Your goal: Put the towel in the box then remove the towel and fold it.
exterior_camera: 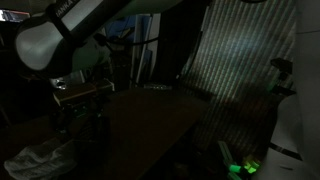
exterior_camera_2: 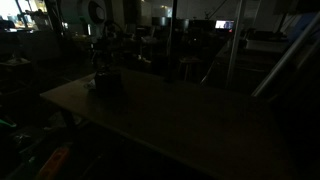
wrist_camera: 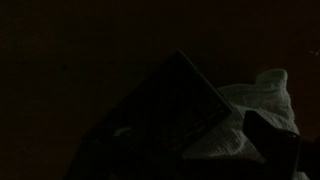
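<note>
The robot will lower its gripper onto the box's edge by the pale towel, because the gripper is still above the box and one of its fingers sticks out past that side.
The scene is very dark. In the wrist view a pale crumpled towel [wrist_camera: 262, 98] lies at the right, next to a dark flat-sided box [wrist_camera: 165, 110] in the middle. A dark gripper finger [wrist_camera: 275, 145] juts in at the lower right over the towel; I cannot tell whether the jaws are open or shut. In an exterior view the dark box [exterior_camera_2: 108, 82] stands near the table's far left corner, with the arm behind it. In an exterior view the white arm [exterior_camera: 50, 40] reaches down at the left and a pale cloth [exterior_camera: 40, 158] shows at the lower left.
A large dark table [exterior_camera_2: 170, 125] fills the middle in both exterior views. A striped panel [exterior_camera: 240, 60] stands at the right, with a green light [exterior_camera: 240, 166] below it. Poles and cluttered furniture [exterior_camera_2: 175, 40] stand behind the table.
</note>
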Tool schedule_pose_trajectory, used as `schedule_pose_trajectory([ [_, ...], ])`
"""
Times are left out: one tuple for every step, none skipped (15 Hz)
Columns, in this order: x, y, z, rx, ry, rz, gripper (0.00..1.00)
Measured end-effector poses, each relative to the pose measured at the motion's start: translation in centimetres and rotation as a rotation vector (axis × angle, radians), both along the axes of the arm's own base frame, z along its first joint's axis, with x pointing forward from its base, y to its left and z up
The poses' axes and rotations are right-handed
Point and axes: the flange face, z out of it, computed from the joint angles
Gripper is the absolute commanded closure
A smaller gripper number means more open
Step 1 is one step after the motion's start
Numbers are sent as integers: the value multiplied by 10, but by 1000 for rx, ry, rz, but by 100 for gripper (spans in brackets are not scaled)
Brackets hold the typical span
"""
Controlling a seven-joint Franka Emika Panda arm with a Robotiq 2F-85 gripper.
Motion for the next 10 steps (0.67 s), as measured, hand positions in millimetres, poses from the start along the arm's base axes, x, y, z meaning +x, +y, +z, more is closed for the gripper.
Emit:
schedule_pose_trajectory([
  [0,1,-3,1,3,5,0],
  [0,2,-5,1,6,9,0],
  [-1,3,-9,2,10,14,0],
  [-1,4,-12,2,14,19,0],
  [-1,4,-15,3,18,23,0],
  [-1,5,-18,3,22,27,0],
  [-1,5,-21,3,27,31,0],
  [-1,6,-24,2,31,35,0],
  [-1,6,-26,2,34,39,4],
  [-2,6,-28,2,38,42,22],
])
